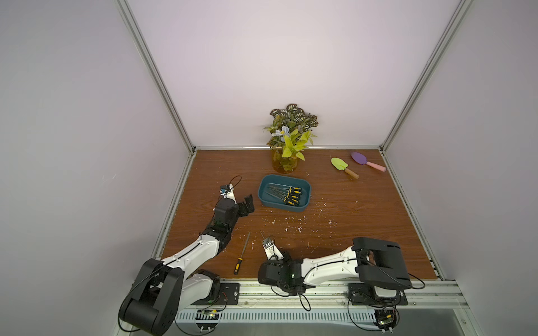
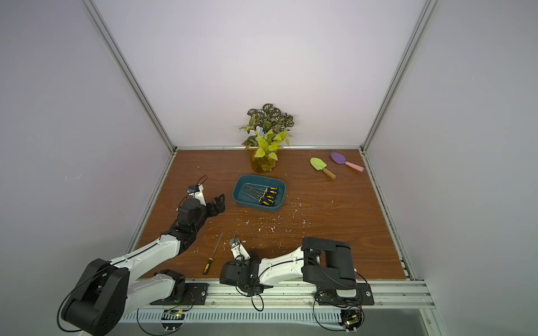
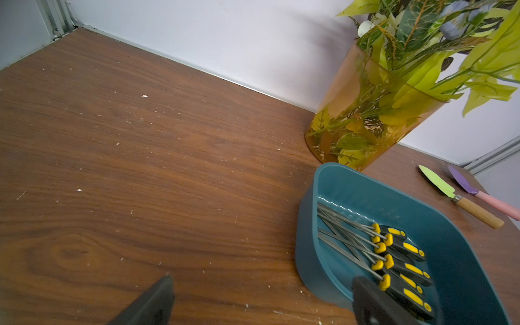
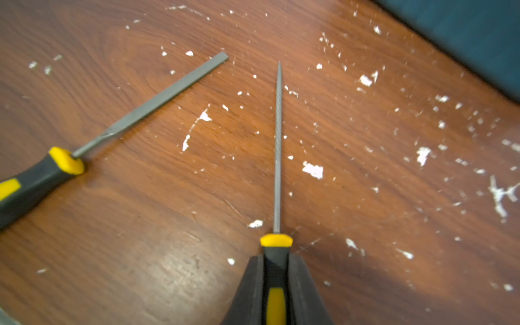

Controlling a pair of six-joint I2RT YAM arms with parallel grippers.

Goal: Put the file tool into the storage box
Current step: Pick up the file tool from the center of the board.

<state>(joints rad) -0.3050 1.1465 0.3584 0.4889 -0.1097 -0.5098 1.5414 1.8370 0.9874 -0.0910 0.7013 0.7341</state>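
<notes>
I will lift my right gripper outward over the near side of the box, lower the file onto the stored files and let go, since they lie outward of it, behind that side.
The dark teal storage box (image 1: 279,207) (image 2: 256,206) (image 3: 306,239) stands mid-table, with several black-and-yellow files (image 1: 286,194) (image 3: 394,247) lying in it. In the right wrist view my right gripper (image 4: 276,259) is shut on the handle of a thin pointed file tool (image 4: 278,140), whose blade points toward the box (image 4: 464,33). In both top views its jaws are hidden under the wrist, and only the file's tip (image 1: 262,233) (image 2: 233,232) shows. A flat file (image 1: 242,257) (image 2: 213,253) (image 4: 152,104) lies on the table just left of it. My left gripper (image 1: 247,205) (image 3: 263,281) hangs open and empty beside the box's left end.
An amber vase of leaves (image 1: 284,164) (image 3: 365,112) stands right behind the box. A green trowel (image 1: 343,167) and a purple trowel (image 1: 367,161) lie at the back right. White flecks litter the wooden table (image 1: 364,232). Walls close in on three sides.
</notes>
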